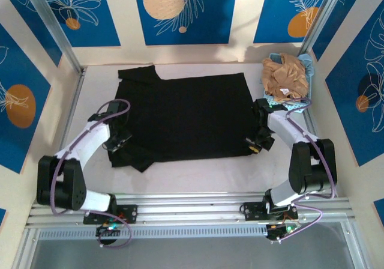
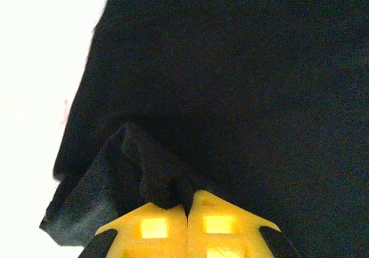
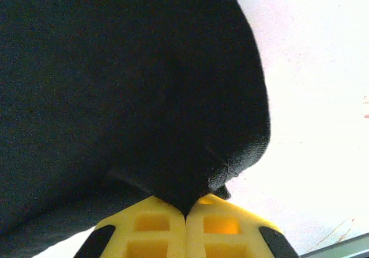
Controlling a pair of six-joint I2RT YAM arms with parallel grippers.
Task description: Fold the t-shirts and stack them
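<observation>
My left gripper is holding the t-shirt and will next move back to the bare tabletop by the bar (image 1: 125, 180) and let the t-shirt go, because this corner of the t-shirt is folded over.
A black t-shirt (image 1: 183, 116) lies spread flat across the middle of the white table, one sleeve pointing to the back left. My left gripper (image 1: 120, 142) is at its near-left corner, shut on a pinched fold of the black cloth (image 2: 144, 171); the yellow fingertips (image 2: 155, 226) meet with the cloth between them. My right gripper (image 1: 255, 144) is at the near-right corner, shut on the shirt's hem (image 3: 242, 154), which bunches up over the jaws. A crumpled tan-brown t-shirt (image 1: 285, 77) sits at the back right.
The tan shirt rests in a light blue basket (image 1: 306, 60) in the back right corner, close to the right arm's wrist. Metal posts and blue-patterned walls enclose the table (image 1: 198, 173). An aluminium rail (image 1: 192, 206) runs along the near edge.
</observation>
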